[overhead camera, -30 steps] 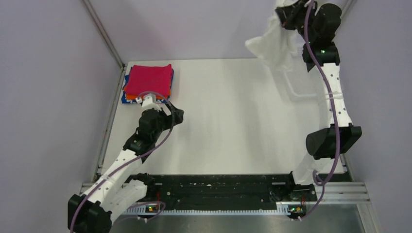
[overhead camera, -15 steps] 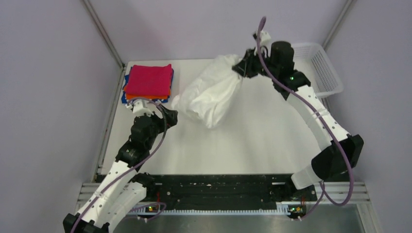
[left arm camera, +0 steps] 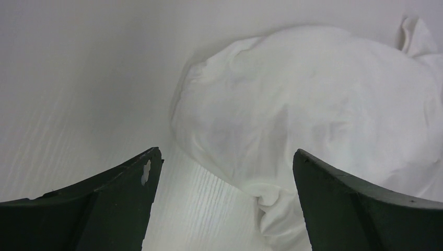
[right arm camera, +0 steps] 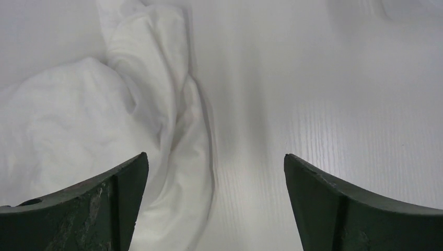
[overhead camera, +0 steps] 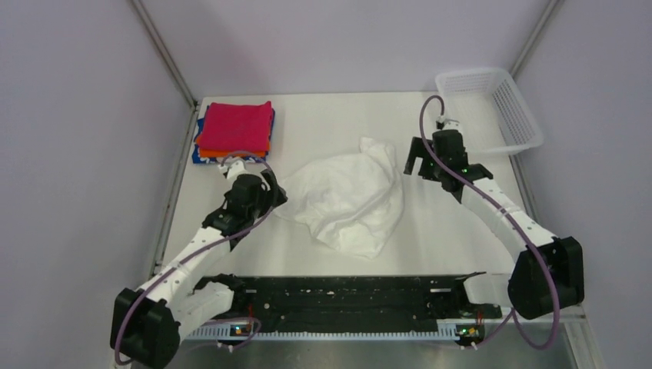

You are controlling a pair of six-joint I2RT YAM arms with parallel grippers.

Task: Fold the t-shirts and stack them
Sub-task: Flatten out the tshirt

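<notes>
My left gripper needs to go down first so that its fingers are on both sides of the edge at the white shirt's corner [overhead camera: 280, 211] [left arm camera: 187, 128] just ahead, then close.
A crumpled white t-shirt [overhead camera: 350, 196] lies loose in the middle of the table, plain side up. It also covers much of the right half of the left wrist view [left arm camera: 313, 104] and the left half of the right wrist view [right arm camera: 78, 120]. My left gripper [overhead camera: 275, 191] [left arm camera: 225, 153] is open just off the shirt's left edge, nothing between its fingers. At the shirt's right edge my right gripper [overhead camera: 415, 161] [right arm camera: 215, 156] stands open above a fold, holding nothing. Folded t-shirts are stacked at the far left: magenta-red [overhead camera: 236, 127] on top, orange [overhead camera: 211, 153] and blue [overhead camera: 198, 154] edges below.
A white mesh basket [overhead camera: 486, 108] stands at the far right corner. Enclosure walls and metal posts border the table on the left, back and right. A black rail [overhead camera: 346, 296] runs along the near edge between the arm bases.
My right arm swung the white t-shirt down from high at the back right to the table's middle, then opened and let it go. My left gripper shifted slightly toward the shirt.
</notes>
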